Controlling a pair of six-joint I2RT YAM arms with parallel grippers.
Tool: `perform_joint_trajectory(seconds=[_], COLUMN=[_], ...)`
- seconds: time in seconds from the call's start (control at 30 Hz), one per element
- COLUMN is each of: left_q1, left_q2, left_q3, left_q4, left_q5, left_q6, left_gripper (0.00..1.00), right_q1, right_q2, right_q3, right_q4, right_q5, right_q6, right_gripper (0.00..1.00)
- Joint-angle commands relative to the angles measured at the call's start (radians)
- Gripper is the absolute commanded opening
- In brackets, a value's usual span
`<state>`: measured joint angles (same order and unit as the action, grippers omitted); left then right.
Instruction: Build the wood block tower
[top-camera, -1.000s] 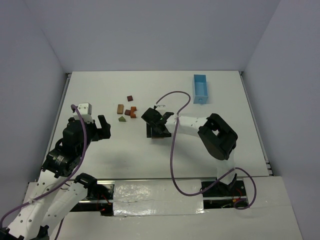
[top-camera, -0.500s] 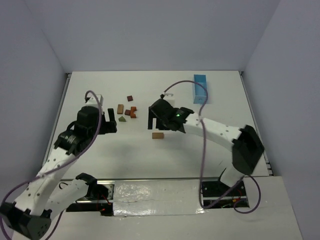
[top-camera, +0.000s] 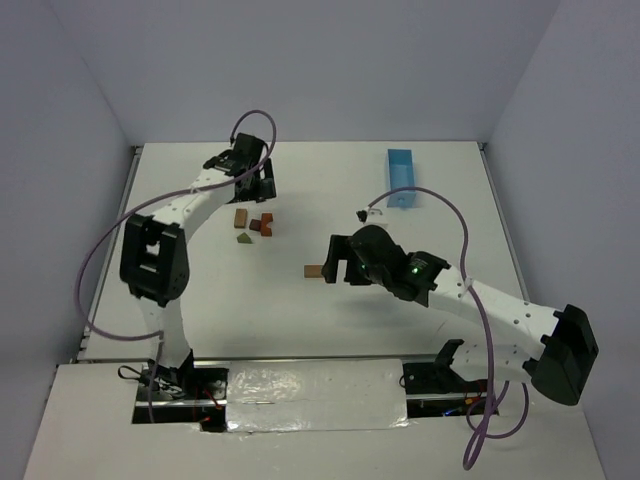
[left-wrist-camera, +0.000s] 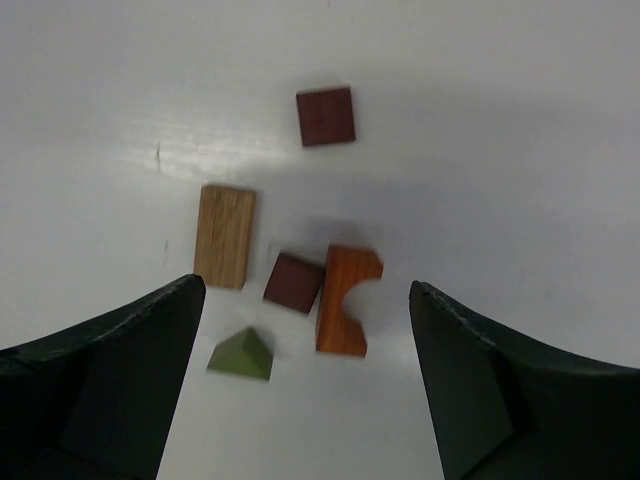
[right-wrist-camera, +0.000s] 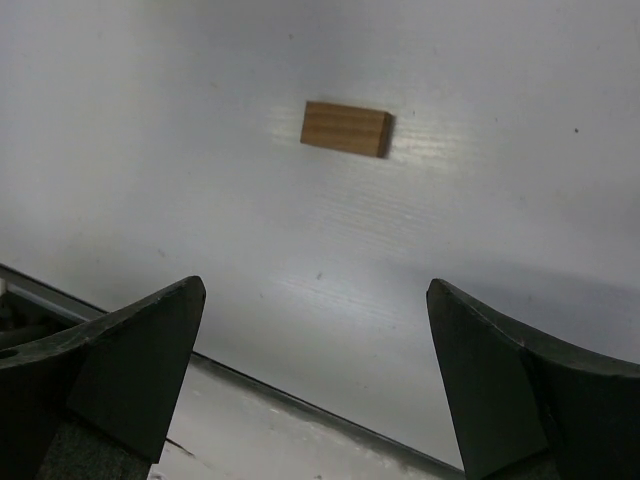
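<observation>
Next, my left gripper will lower its open fingers around the free sides of the dark red square (left-wrist-camera: 325, 116) and close, since the square lies below, clear of the clustered blocks.
No tower stands; the blocks lie loose on the white table (top-camera: 400, 300). In the left wrist view I see a dark red square (left-wrist-camera: 325, 116), a tan rectangle (left-wrist-camera: 225, 235), a dark brown block (left-wrist-camera: 294, 282), an orange arch (left-wrist-camera: 345, 298) and an olive-green triangle (left-wrist-camera: 241, 354). My left gripper (left-wrist-camera: 305, 300) is open and empty above them, left of centre toward the back in the top view (top-camera: 258, 186). A brown rectangle (right-wrist-camera: 346, 128) lies alone mid-table (top-camera: 315, 270). My right gripper (right-wrist-camera: 315, 288) is open and empty just right of it (top-camera: 333, 262).
A light-blue tray (top-camera: 402, 178) stands at the far right of the table. The tan block (top-camera: 240, 217), arch (top-camera: 267, 222) and triangle (top-camera: 244, 238) cluster near the left gripper. The table's near edge (right-wrist-camera: 300, 400) shows under the right gripper.
The right gripper left the brown rectangle on the table and drew back to the right. The left arm swung from the near left to the far side, over the block cluster.
</observation>
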<state>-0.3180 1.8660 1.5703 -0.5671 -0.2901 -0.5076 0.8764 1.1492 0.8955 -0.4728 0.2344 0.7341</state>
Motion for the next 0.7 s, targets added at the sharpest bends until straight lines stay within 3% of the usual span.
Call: perform_joint_trajectory(seconds=[0.0,0.2,0.4,0.67], left_q1=[0.019,0.022,0.028,0.034], left_q2=[0.147,0.378,0.489,0.516], left_q3=[0.193,0.473,0.522,0.465], left_q4=[-0.010,-0.066,-0.071,-0.028], left_q5=[-0.009,-0.043,-0.055,-0.063], left_q6=[-0.012,0.014,-0.002,-0.020], left_gripper=[0.96,0.90,0.70,0.69], right_q1=[-0.005,-0.010,-0.010,-0.010], right_q2=[-0.071,-0.075,-0.114,-0.108], right_q3=[-0.076,-0.118,-0.159,-0.168], right_q4=[0.121,0.161,0.189,0.204], right_q5=[-0.093,-0.152,-0.178,-0.172], right_q6=[-0.018,-0.068,-0.087,-0.104], right_gripper=[1.00,1.00,1.00,1.00])
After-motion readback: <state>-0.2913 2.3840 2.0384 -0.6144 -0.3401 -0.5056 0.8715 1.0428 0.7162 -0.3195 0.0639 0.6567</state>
